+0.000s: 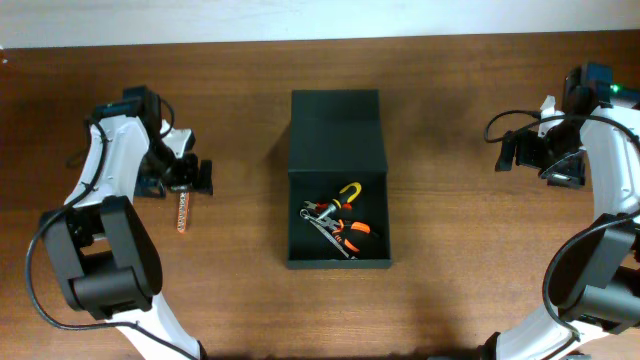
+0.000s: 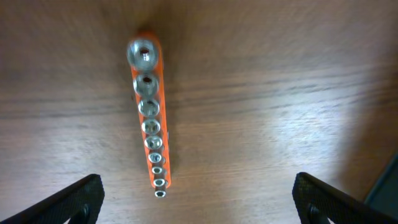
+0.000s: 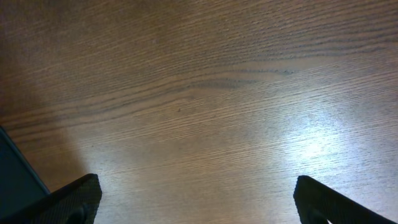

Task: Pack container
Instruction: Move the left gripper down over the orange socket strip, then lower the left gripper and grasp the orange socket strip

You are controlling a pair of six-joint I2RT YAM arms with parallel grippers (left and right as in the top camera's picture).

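My left gripper should move down and to the left in the wrist view, astride the orange socket bar's near half, which lies nearer one open finger.
The container (image 1: pixel 376 205) is a matte black box in the middle of the table, with its flap lid (image 1: pixel 335 128) folded open toward the back. Inside lie a yellow-handled tool (image 1: pixel 349 190), orange-handled pliers (image 1: pixel 352 231) and a metal wrench (image 1: pixel 322 226). An orange rail of sockets (image 1: pixel 183 213) lies on the wood left of the box. My left gripper (image 1: pixel 180 182) hovers just behind the rail, open and empty. In the left wrist view the socket rail (image 2: pixel 150 118) lies ahead of the left gripper (image 2: pixel 199 200), left of centre. My right gripper (image 1: pixel 536 165) is open over bare wood at the far right.
The right wrist view shows bare wood between the wide-apart fingers (image 3: pixel 78 198) of the right gripper (image 3: pixel 198 200), and a dark edge (image 3: pixel 13 177) at the lower left. A dark edge (image 2: pixel 384 185) also shows at the lower right of the left wrist view.
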